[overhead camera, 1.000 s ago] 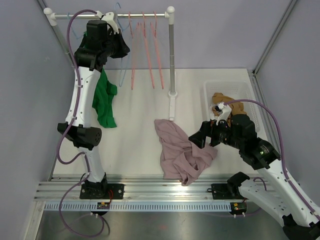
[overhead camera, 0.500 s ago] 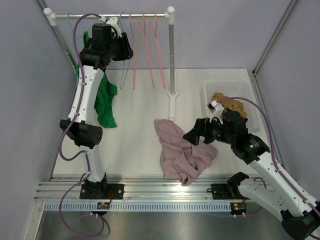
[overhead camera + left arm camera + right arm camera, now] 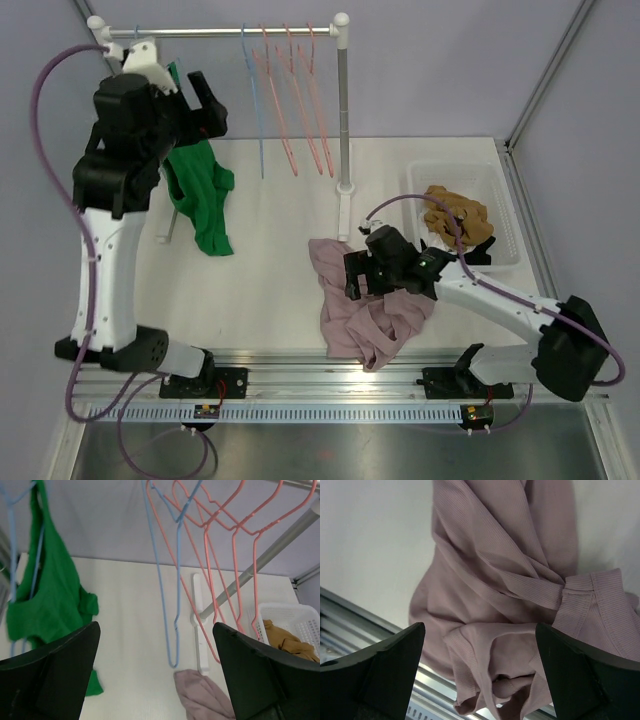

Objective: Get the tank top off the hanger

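Note:
My right gripper is open just above the mauve top's crumpled middle [image 3: 348,306] [image 3: 482,629]. It will go down next until its fingers are on the raised folds there, and close where the cloth bunches.
A green tank top [image 3: 203,195] [image 3: 47,600] hangs by its straps on a blue hanger [image 3: 12,555] at the left end of the rail [image 3: 220,32]. A mauve ribbed top [image 3: 345,325] [image 3: 505,580] lies crumpled on the table, off any hanger. An empty blue hanger [image 3: 255,100] [image 3: 160,580] hangs on the rail. My left gripper [image 3: 203,103] [image 3: 156,630] is open and empty, high up, between the green top and the empty hanger. My right gripper [image 3: 362,275] [image 3: 480,627] is open just above the mauve top, holding nothing.
Several empty pink hangers [image 3: 300,100] [image 3: 225,545] hang right of the blue one. The rack's post [image 3: 343,110] stands mid-table on a white foot. A white basket [image 3: 500,185] [image 3: 295,617] at the right holds a brown garment [image 3: 455,212].
My left gripper opened, let go of the blue hanger on the rail and drew back to the left. My right arm swung left and down over the mauve top.

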{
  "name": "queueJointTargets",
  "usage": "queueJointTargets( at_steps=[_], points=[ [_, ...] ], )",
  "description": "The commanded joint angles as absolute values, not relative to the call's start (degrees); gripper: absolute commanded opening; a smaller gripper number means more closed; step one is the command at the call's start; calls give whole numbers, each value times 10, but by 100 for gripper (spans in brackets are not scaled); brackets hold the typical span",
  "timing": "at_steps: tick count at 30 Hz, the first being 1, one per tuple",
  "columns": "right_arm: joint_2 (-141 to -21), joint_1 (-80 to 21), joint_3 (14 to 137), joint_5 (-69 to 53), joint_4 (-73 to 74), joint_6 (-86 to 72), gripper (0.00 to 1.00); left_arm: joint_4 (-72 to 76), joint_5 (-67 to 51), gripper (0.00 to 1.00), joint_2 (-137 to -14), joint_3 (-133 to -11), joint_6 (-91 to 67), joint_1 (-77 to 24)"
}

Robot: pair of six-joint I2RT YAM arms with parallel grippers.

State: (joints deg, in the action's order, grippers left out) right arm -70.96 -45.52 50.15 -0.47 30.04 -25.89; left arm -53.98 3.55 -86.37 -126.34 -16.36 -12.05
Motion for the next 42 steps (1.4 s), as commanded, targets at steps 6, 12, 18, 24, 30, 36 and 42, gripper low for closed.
queueJointTargets(
  at_steps=[6, 12, 18, 24, 30, 36, 42],
  points=[
    [-849, -513, 539, 99, 330, -271, 100, -506, 131, 99, -591, -991, -195, -120],
    [-942, -547, 546, 120, 328, -286, 96, -507, 119, 99, -475, -852, -191, -120],
    [-984, -558, 556, 117, 305, -271, 32, -373, 79, 99, -361, -638, -153, -120],
    [-843, -557, 621, 183, 369, -248, 0, -343, 112, 99, -326, -594, -146, -118],
    [-767, -497, 734, 267, 474, -216, 0, -337, 104, 99, -326, -584, -149, -110],
    [-727, -370, 857, 287, 493, -157, 0, -329, 92, 99, -321, -577, -147, -89],
    [-766, -222, 988, 294, 483, -109, 0, -322, 60, 99, -318, -570, -148, -53]
  ],
)
